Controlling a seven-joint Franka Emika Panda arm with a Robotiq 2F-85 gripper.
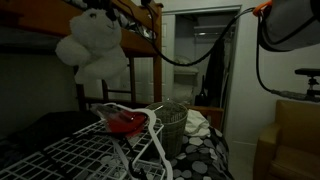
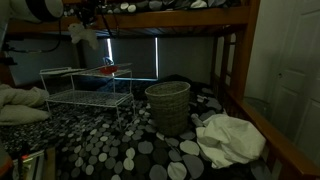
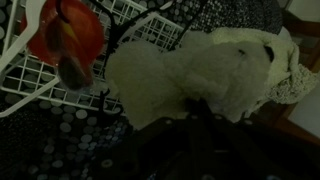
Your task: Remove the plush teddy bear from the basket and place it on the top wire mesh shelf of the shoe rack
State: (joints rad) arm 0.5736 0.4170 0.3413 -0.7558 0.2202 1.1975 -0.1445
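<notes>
Next, the gripper stays high and shifts a little over the shelf's open mesh [image 3: 30, 85] beside the red object. It then opens to release the teddy bear, since that part of the mesh is clear.
The white plush teddy bear [image 1: 92, 46] hangs in the air from my gripper [image 1: 103, 8], which is shut on its upper part. It is held high above the white wire shoe rack [image 1: 75, 150]. In an exterior view the bear [image 2: 86, 34] and gripper [image 2: 84, 16] are above the rack [image 2: 85, 97]. In the wrist view the bear [image 3: 190, 65] fills the middle, with the dark jaws [image 3: 195, 105] pressed into it, over the rack's mesh [image 3: 30, 85]. The woven basket [image 1: 172, 127] [image 2: 168, 106] stands upright beside the rack.
A red object [image 1: 126, 122] [image 2: 111, 70] [image 3: 68, 35] lies on the rack's top mesh shelf. A bunk bed frame [image 2: 180, 17] runs overhead. A crumpled white cloth [image 2: 232, 138] lies on the spotted bedding [image 2: 120, 150]. A black cable [image 1: 190, 58] hangs across.
</notes>
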